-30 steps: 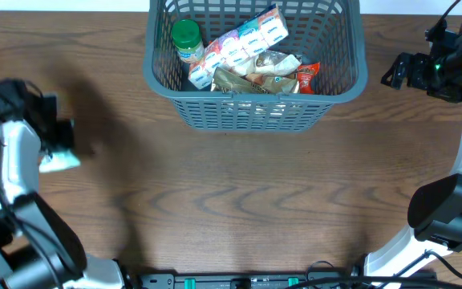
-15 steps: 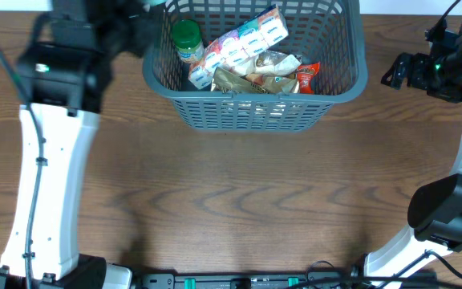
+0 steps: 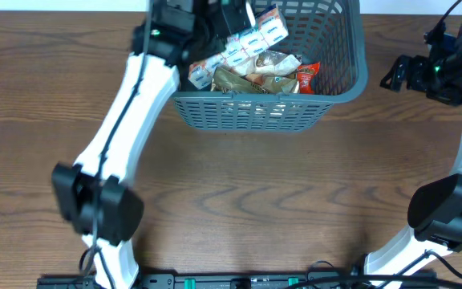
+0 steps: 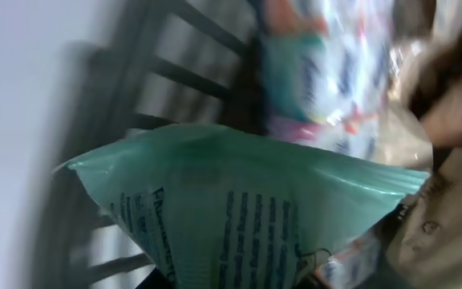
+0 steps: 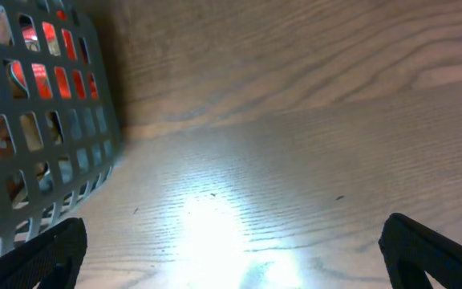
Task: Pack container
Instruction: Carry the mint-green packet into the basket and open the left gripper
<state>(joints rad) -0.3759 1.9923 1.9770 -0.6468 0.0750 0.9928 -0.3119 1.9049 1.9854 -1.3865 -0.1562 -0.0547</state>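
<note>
The left gripper should move down into the basket next to the near end of the white-and-blue multipack [image 4: 327, 135] and let go of the teal packet, because that end of the multipack is below the gripper.
The container [image 3: 255, 104] is a dark grey lattice basket at the table's back middle. My left gripper [image 3: 233, 16] reaches over its left rim and is shut on a teal packet with dark print [image 4: 247, 201], held inside the basket above the goods. The basket's slotted wall [image 4: 175, 72] shows behind the packet; my fingers are hidden by it. My right gripper [image 3: 397, 72] is open and empty, hovering right of the basket; in the right wrist view [image 5: 235, 257] the basket's corner [image 5: 46, 136] stands at the left.
Inside the basket lie a white-and-blue multipack [image 3: 251, 36], a brown bag [image 3: 251, 79] and a red packet [image 3: 307, 76]. The left arm's white link [image 3: 135, 104] crosses the table from front left to the basket.
My left arm has swung from the far left of the table up and rightward to the basket, carrying the packet. It now covers the green-lidded jar. The right arm has not moved.
</note>
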